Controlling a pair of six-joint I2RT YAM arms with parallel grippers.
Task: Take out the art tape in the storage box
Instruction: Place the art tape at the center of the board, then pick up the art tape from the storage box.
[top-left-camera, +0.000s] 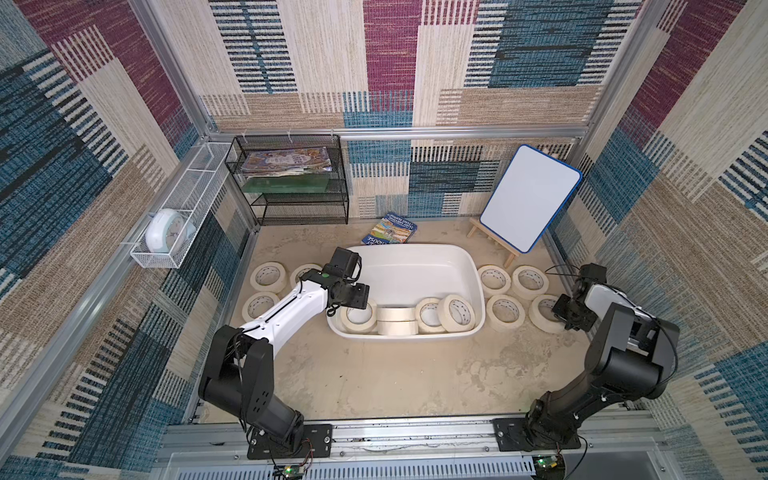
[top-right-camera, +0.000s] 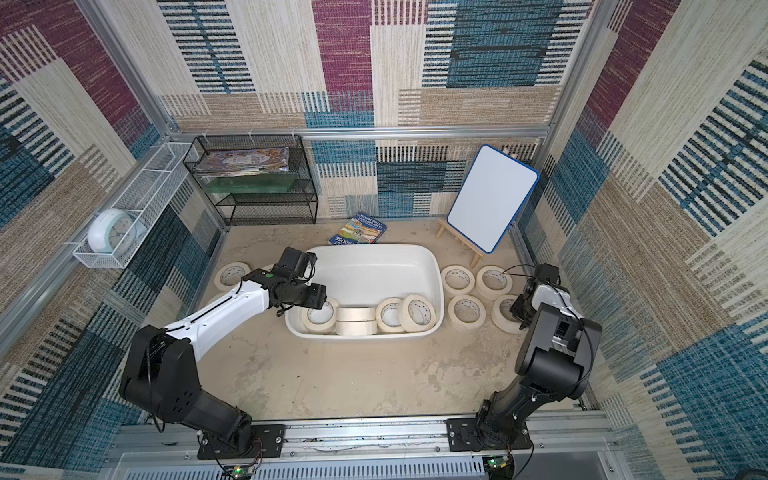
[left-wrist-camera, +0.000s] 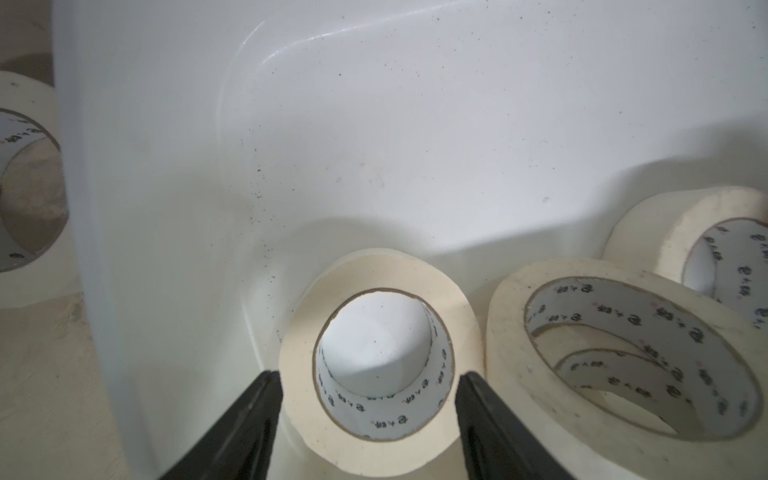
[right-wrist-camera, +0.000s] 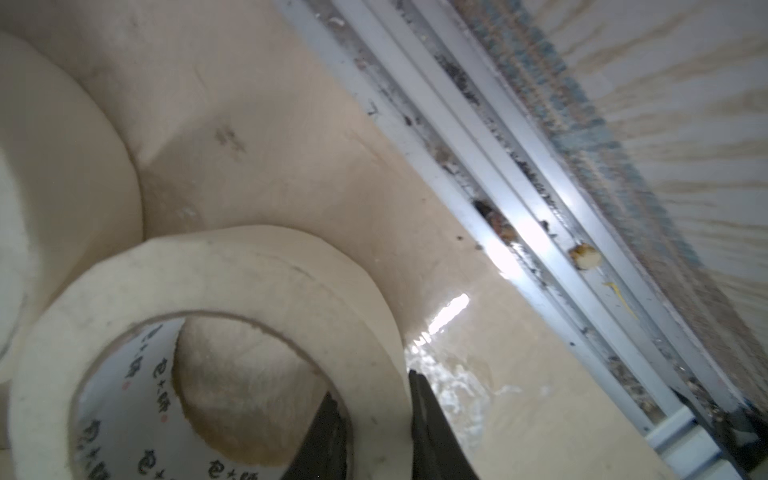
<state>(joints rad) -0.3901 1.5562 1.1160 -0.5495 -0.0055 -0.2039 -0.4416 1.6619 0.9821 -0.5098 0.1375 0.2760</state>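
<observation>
The held roll, already resting on the tabletop, moves slightly toward the neighbouring roll (top-left-camera: 529, 280) (right-wrist-camera: 64, 172) outward of my right gripper next, and its side then comes free.
The white storage box (top-left-camera: 415, 249) (top-right-camera: 374, 248) holds several cream art tape rolls along its near wall. My left gripper (top-left-camera: 361, 305) (left-wrist-camera: 368, 374) reaches into its near left corner and is open. Its fingertips (left-wrist-camera: 270, 378) stand on either side of the leftmost roll (top-left-camera: 356, 319) (left-wrist-camera: 378, 270), close to its outer rim. To the right of the box, my right gripper (top-left-camera: 559, 316) (right-wrist-camera: 372, 384) is shut on the wall of a roll (top-left-camera: 544, 320) (right-wrist-camera: 249, 282) resting on the table. One finger is inside the core, the other outside.
More rolls lie flat on the table left (top-left-camera: 269, 277) and right (top-left-camera: 493, 279) of the box. At the back stand a black wire rack (top-left-camera: 291, 183), a book (top-left-camera: 390, 232) and a whiteboard on an easel (top-left-camera: 530, 197). A white wire basket (top-left-camera: 170, 249) hangs on the left wall.
</observation>
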